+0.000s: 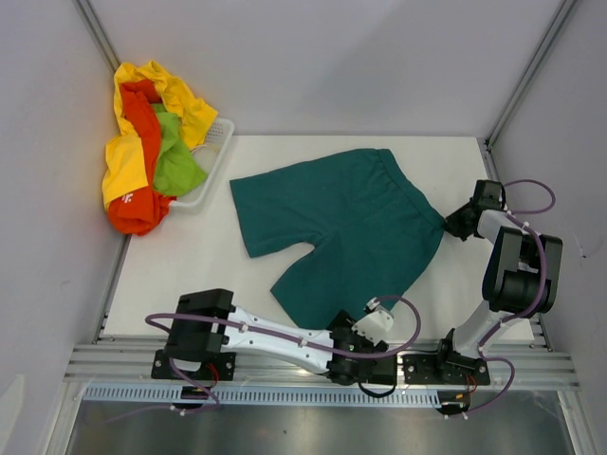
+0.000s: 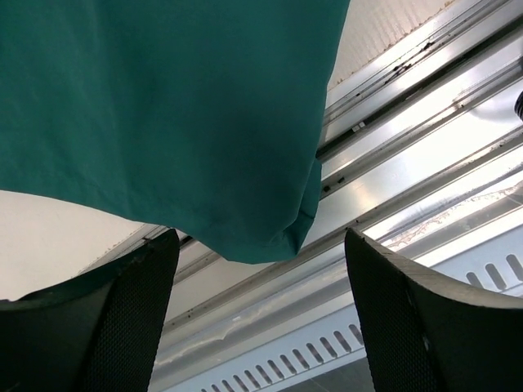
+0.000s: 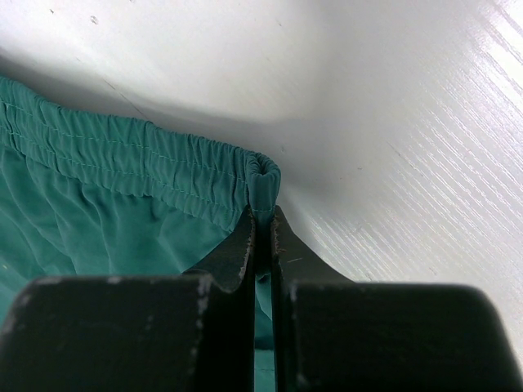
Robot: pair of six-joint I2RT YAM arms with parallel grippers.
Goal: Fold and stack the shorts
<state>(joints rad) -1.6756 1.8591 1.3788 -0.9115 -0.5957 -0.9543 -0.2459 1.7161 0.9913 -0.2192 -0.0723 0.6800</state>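
The hem's corner is just below and sticks out past the table edge, so the left gripper will lower its open fingers around the near corner of the leg hem (image 2: 270, 245) and close.
Dark teal shorts (image 1: 341, 227) lie spread flat on the white table, waistband to the right, legs to the left and front. My right gripper (image 1: 453, 224) is shut on the waistband's corner (image 3: 263, 175), the fabric pinched between its fingers (image 3: 239, 245). My left gripper (image 1: 365, 322) sits at the near leg's hem, open, with the teal hem (image 2: 270, 237) just ahead of its fingers (image 2: 135, 318) and nothing between them. Yellow, orange-red and lime green shorts (image 1: 152, 142) are heaped in the basket at the back left.
The white plastic basket (image 1: 216, 156) stands against the left wall at the table's back corner. Metal rails (image 1: 313, 365) run along the near table edge under the arm bases. Walls close in on both sides and behind.
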